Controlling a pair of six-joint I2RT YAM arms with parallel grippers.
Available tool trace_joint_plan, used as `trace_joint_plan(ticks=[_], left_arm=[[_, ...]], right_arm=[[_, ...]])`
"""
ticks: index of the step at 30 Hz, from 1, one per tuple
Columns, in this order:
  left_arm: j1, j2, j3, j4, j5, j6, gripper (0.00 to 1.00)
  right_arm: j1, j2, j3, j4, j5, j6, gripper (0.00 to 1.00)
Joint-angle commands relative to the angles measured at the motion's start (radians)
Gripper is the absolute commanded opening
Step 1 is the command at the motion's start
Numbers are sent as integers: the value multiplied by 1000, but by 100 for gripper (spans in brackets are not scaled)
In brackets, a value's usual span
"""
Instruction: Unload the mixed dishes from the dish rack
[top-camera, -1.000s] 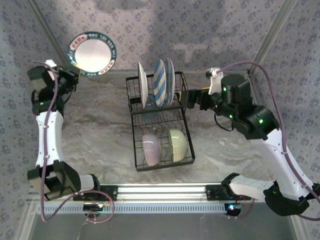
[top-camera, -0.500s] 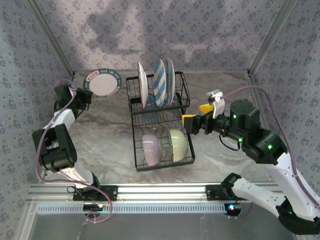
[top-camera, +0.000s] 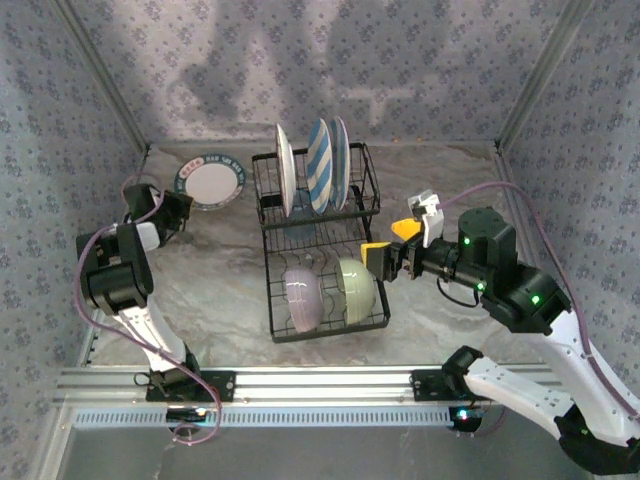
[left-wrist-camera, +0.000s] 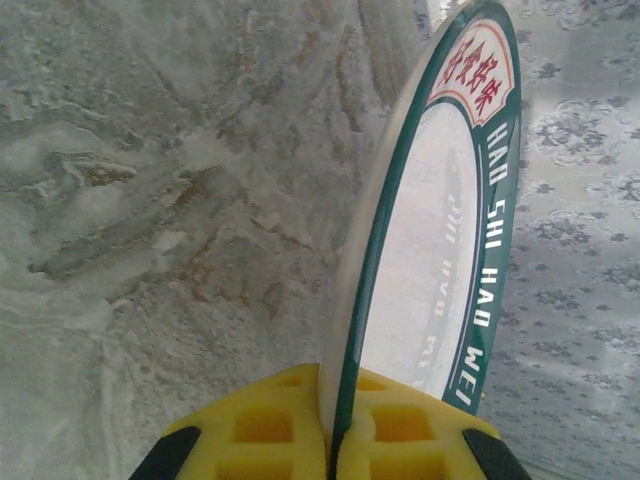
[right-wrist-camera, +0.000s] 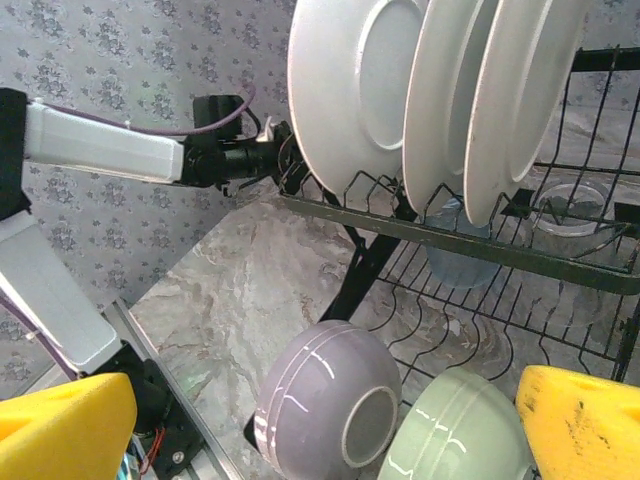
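Observation:
My left gripper is holding the green-bordered white plate (top-camera: 210, 181), and empty table is close below the gripper, so I should lower the plate onto the marbled table next and then release its rim.
The black wire dish rack (top-camera: 327, 337) stands mid-table. Its far section holds three upright plates: white (top-camera: 284, 170), blue-striped (top-camera: 318, 165) and a third (top-camera: 340, 158), with a blue cup (top-camera: 298, 216) beneath. In the near section lie a lavender bowl (top-camera: 303, 298) and a pale green bowl (top-camera: 356, 290). My left gripper (top-camera: 178, 210) is shut on the rim of a green-bordered white plate (top-camera: 210, 181) (left-wrist-camera: 440, 270), low over the back-left table. My right gripper (top-camera: 385, 258) (right-wrist-camera: 320, 430) stands open by the rack's right side, facing the lavender bowl (right-wrist-camera: 330, 410) and green bowl (right-wrist-camera: 460, 430).
Patterned walls close in the back and both sides. A metal rail (top-camera: 320, 382) runs along the near edge. Bare marbled table lies left of the rack (top-camera: 220, 270) and right of it (top-camera: 430, 190). A clear cup (right-wrist-camera: 565, 205) sits in the rack's upper section.
My left arm has brought the green-bordered plate down from high up to low over the back-left table. My right arm has moved nearer and lower, beside the bowls.

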Motion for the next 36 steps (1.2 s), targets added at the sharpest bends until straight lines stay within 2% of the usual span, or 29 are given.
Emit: trace_joint_plan(ticks=[1, 23, 33, 36], left_arm=[[6, 18, 20, 88, 11, 21, 0], [15, 122, 74, 18, -7, 67, 0], [17, 150, 105, -2, -7, 73, 10], [16, 149, 105, -4, -9, 73, 23]], right_arm=[[4, -8, -30, 32, -28, -6, 100], [5, 10, -38, 59, -12, 20, 100], [4, 9, -35, 50, -4, 24, 100], [5, 9, -35, 46, 15, 27, 100]])
